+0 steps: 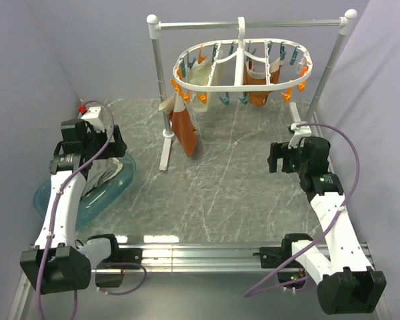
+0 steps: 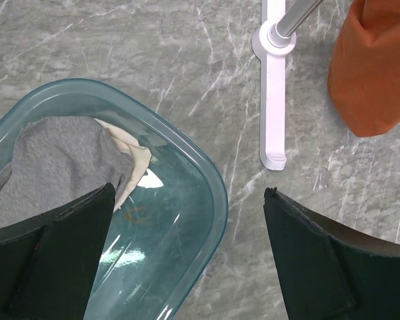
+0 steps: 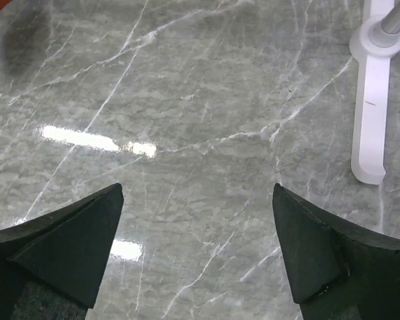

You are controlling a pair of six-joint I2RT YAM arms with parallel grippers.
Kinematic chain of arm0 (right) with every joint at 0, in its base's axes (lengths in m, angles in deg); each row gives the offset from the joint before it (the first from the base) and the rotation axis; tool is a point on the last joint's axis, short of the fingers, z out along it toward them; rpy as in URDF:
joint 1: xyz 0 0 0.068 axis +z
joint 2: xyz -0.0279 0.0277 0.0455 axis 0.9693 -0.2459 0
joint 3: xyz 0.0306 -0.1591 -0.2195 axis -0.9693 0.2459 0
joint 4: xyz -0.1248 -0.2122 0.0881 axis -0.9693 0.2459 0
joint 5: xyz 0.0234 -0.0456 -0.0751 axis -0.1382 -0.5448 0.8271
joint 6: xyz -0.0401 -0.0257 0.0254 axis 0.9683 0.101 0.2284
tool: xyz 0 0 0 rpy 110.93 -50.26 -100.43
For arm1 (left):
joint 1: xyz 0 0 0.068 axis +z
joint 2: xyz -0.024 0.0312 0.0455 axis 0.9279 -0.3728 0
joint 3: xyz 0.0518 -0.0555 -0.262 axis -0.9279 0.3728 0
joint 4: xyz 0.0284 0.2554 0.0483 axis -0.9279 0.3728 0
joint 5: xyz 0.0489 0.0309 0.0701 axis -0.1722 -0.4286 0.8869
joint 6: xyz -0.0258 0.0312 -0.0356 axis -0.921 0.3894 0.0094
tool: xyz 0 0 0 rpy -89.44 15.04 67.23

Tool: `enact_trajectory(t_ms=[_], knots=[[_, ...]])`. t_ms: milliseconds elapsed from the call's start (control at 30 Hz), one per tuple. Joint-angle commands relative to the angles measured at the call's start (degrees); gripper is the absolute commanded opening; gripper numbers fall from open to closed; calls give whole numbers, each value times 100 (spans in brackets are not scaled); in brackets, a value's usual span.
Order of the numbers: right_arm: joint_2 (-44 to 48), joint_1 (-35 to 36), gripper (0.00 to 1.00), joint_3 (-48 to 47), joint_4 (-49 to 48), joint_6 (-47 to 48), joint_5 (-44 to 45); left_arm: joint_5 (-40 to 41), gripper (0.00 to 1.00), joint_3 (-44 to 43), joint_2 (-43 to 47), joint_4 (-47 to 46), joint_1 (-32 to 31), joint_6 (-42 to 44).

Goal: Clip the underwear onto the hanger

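Observation:
The underwear's grey part (image 1: 95,176) (image 2: 61,165) lies below my left gripper and to its left in the top view, so I will bring the open fingertips down that way onto it.
The underwear (image 2: 60,160), grey with a cream part, lies in a clear teal tub (image 2: 207,180) at the left; in the top view it shows as pale cloth (image 1: 107,175) under my left arm. My left gripper (image 2: 187,193) hangs open above the tub's right rim, nothing between its fingers. The hanger (image 1: 243,67), a white oval frame with orange and teal pegs, hangs from the silver rail (image 1: 253,25) at the back, with cream and rust-orange garments clipped to it. My right gripper (image 3: 197,190) stands open over bare marble at the right, holding nothing.
The rail stand's white feet (image 2: 275,100) (image 3: 372,100) rest on the marble table (image 1: 220,173). A rust-orange garment (image 1: 185,130) hangs low by the left post. Grey walls close in on both sides.

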Motion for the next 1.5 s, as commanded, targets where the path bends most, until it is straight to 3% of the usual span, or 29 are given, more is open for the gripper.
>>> enact_trajectory(t_ms=[0,200,433,633,867,1067,1100,1167,1200,1300,1467], knots=[[-98,-12,100,-281,74,176,-165,-36,99,-432,-128,138,85,161],[-195,-12,100,-369,171,281,-314,-783,98,-1424,-1197,1016,1174,837],[-336,-12,100,-413,197,290,-429,-477,86,-2383,-2658,2037,1878,1787],[-380,-3,100,-404,224,316,-499,7,77,-2016,-3266,1678,2019,2113],[-441,-3,100,-465,303,325,-595,60,73,-1128,-3477,992,2011,2288],[-529,-12,100,-536,347,316,-640,69,70,-1004,-3933,579,1993,2192],[-529,-3,100,-544,347,316,-613,51,67,-1021,-4038,569,2002,2192],[-529,-12,100,-553,347,325,-613,-28,44,-1118,-4092,630,1976,2174],[-520,-12,100,-553,356,325,-596,-63,27,-1214,-4075,692,1958,2157],[-494,-12,100,-553,347,316,-587,-422,1,-1486,-3777,1016,1958,2130],[-468,-12,100,-562,356,316,-639,-1177,0,-2005,-2794,1772,1862,2235]])
